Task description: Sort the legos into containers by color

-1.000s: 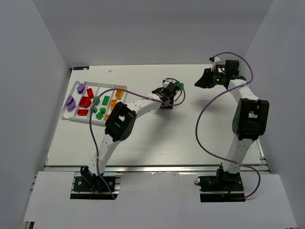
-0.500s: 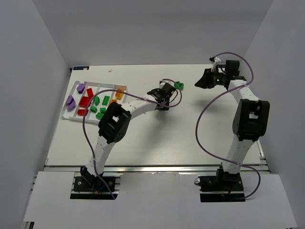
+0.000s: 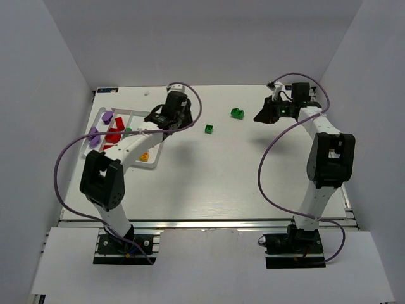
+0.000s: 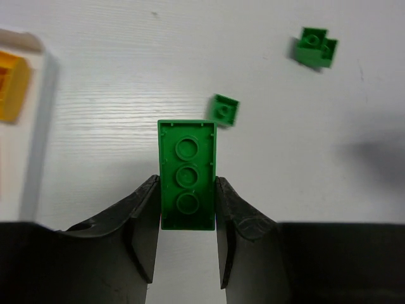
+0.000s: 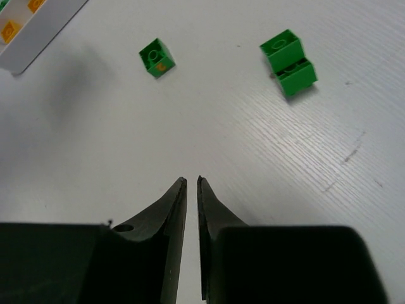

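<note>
I need to turn my left gripper and move it to the left in the top view, over the white tray's middle section, because a green lego is there beside red ones.
My left gripper is shut on a long green lego, held upright between the fingers above the table beside the white tray's right edge. In the left wrist view the tray wall and an orange lego show at the left. A small green lego and a stepped green lego lie on the table. My right gripper is empty, its jaws almost touching, right of them.
The tray holds purple legos at the left, then red ones, a green one and an orange one; my left arm hides much of it. White walls enclose the table. The tray's corner shows in the right wrist view.
My left arm has swung left from the table's middle to the tray's right edge. The two green legos now lie uncovered. My right gripper has shifted slightly left.
</note>
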`<state>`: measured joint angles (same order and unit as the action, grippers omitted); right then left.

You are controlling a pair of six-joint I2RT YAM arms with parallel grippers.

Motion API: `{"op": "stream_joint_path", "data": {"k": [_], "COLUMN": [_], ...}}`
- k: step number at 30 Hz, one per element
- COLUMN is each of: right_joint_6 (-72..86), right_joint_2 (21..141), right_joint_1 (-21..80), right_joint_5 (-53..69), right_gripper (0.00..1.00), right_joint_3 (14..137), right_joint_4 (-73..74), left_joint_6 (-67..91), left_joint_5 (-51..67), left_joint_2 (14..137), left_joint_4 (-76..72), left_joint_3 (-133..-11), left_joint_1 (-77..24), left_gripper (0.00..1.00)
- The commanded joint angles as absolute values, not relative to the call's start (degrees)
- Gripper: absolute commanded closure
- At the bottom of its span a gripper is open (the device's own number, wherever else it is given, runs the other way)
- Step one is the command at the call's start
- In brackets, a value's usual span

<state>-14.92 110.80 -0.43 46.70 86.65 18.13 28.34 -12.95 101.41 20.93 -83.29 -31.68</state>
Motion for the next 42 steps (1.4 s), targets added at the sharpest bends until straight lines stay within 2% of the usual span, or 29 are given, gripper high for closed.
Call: {"op": "stream_joint_path", "data": {"k": [1,6,15,25,32,35,36,42], "right_joint_6": [-22.75,-34.80,-34.98,-33.93,-33.84,-34.10,-34.19,-34.63], "right_joint_2": [108.10,108.19,107.84,107.75,108.37,108.72,108.81,109.16], "right_joint_1": [1.75,4.39,6.94,7.65,7.73,7.65,7.73,7.65], "right_joint_5": [51.41,55.02,53.44,51.77,50.89,50.63,50.54,49.40], "right_gripper": [0.83,0.83,0.90,0.90,0.89,0.88,0.87,0.82], "right_joint_3": [86.75,88.77,87.45,86.40,86.92,87.63,87.80,87.80], "right_joint_4": [23.80,30.49,30.94,30.50,30.59,30.85,30.85,31.20], "left_joint_6": [28.39,26.46,23.74,20.39,20.21,20.74,20.83,21.09], "left_joint_5": [-12.48,-11.78,-10.37,-11.95,-10.72,-11.68,-12.21,-16.78], "left_joint_2": [95.91,92.38,90.79,95.62,100.45,101.77,102.13,104.24], "left_joint_4": [20.83,20.83,21.09,22.85,22.50,22.32,22.41,25.13], "left_joint_3": [-79.46,-75.41,-72.78,-73.65,-75.93,-76.64,-76.99,-80.67], "left_joint_1": [-26.47,-19.09,-8.80,-4.05,-3.43,-3.34,-3.43,-3.43], "left_gripper": [0.93,0.93,0.92,0.89,0.82,0.71,0.63,0.38]}}
